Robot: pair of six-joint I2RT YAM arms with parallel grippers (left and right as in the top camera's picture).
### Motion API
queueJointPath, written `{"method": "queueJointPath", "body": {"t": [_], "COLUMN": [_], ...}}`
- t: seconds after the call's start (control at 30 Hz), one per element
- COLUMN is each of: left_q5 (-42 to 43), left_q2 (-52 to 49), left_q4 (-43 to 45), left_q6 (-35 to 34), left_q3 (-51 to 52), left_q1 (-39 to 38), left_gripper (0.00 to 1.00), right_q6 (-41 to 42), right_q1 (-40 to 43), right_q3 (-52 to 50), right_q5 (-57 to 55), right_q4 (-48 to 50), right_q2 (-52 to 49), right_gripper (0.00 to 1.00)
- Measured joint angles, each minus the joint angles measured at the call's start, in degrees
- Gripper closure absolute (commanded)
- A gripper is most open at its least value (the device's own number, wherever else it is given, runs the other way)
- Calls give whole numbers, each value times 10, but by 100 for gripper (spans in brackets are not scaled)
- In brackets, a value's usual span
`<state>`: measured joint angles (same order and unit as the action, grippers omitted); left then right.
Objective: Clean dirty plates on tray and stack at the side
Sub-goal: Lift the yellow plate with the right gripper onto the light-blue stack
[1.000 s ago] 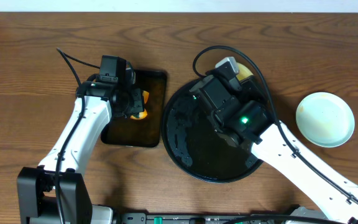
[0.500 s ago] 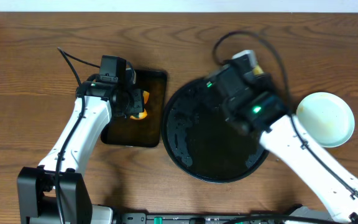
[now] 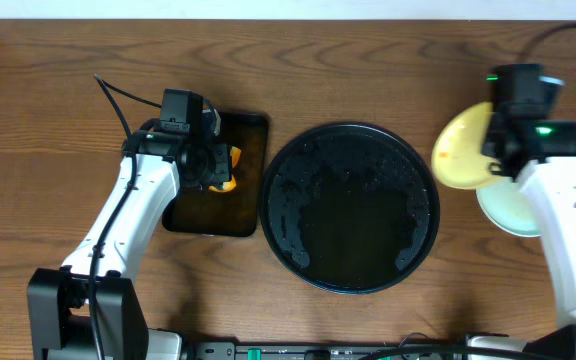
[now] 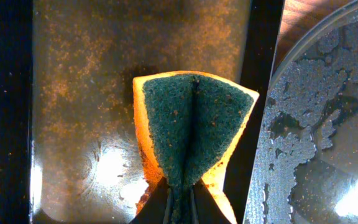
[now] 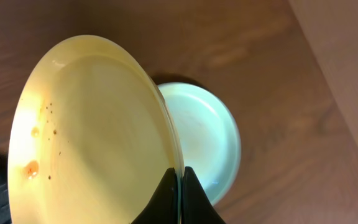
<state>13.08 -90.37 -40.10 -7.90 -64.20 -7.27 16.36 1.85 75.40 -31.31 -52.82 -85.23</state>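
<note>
I will next move my right gripper down toward the mint-blue plate [image 3: 506, 212] below it, level the yellow plate [image 3: 460, 150] because it still hangs tilted, and let go of the yellow plate's rim.
My right gripper [image 5: 179, 182] is shut on the rim of the pale yellow plate [image 5: 92, 124] and holds it tilted on edge. The plate has a few brown specks and one orange smear. It hangs just above a mint-blue plate [image 5: 207, 134] lying on the table. Overhead, the yellow plate [image 3: 460, 150] is at my right gripper [image 3: 491, 165], over the left part of the mint-blue plate [image 3: 506, 212]. The round black tray [image 3: 353, 215] is wet and holds no plates. My left gripper [image 4: 179, 202] is shut on the folded teal-and-orange sponge [image 4: 191, 124].
The sponge [image 3: 226, 172] and my left gripper [image 3: 213, 165] are over the black rectangular tray [image 3: 238, 215], whose bottom [image 4: 73, 93] is wet and brown-speckled. The round tray's rim [image 4: 272, 93] lies right beside it. Brown wooden table all around.
My right arm swung from over the round tray to the right, carrying the yellow plate over the mint-blue plate. The left arm and sponge have not moved.
</note>
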Motion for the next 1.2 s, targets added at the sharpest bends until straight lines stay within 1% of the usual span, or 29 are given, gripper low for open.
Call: {"method": "queueJointPath", "body": {"t": [0.1,0.2,0.47,0.5,0.53,0.57,0.6,0.63,0.7,0.83,0.97,1.07,1.2], "left_q5": [0,0,0,0,0,0,0,0,0,-1,-20,-30,-32], "left_q2": [0,0,0,0,0,0,0,0,0,0,0,0,-8], "left_q4": [0,0,0,0,0,0,0,0,0,0,0,8,17], "left_q6": [2,3,3,3,3,3,3,3,5,14,24,44,71], "left_q3": [0,0,0,0,0,0,0,0,0,0,0,0,0], "left_q1": [0,0,0,0,0,0,0,0,0,0,0,0,0], "left_gripper": [92,92,92,92,92,92,92,92,92,92,92,92,92], "right_q6": [3,6,9,9,11,11,13,15,12,5,-30,-64,-89], "right_q1": [58,99,162,166,171,174,175,175,175,175,175,170,148], "right_q3": [0,0,0,0,0,0,0,0,0,0,0,0,0], "right_q5": [10,14,24,26,30,36,42,49,77,154,271,355,414], "right_q4": [-1,-2,-5,-5,-5,-5,-5,-5,-5,-12,-25,-38,-52], "right_q2": [-3,-16,-72,-78,-83,-86,-87,-88,-88,-88,-88,-88,-88], "right_gripper": [99,99,99,90,73,61,52,50,48,49,49,49,50]}}
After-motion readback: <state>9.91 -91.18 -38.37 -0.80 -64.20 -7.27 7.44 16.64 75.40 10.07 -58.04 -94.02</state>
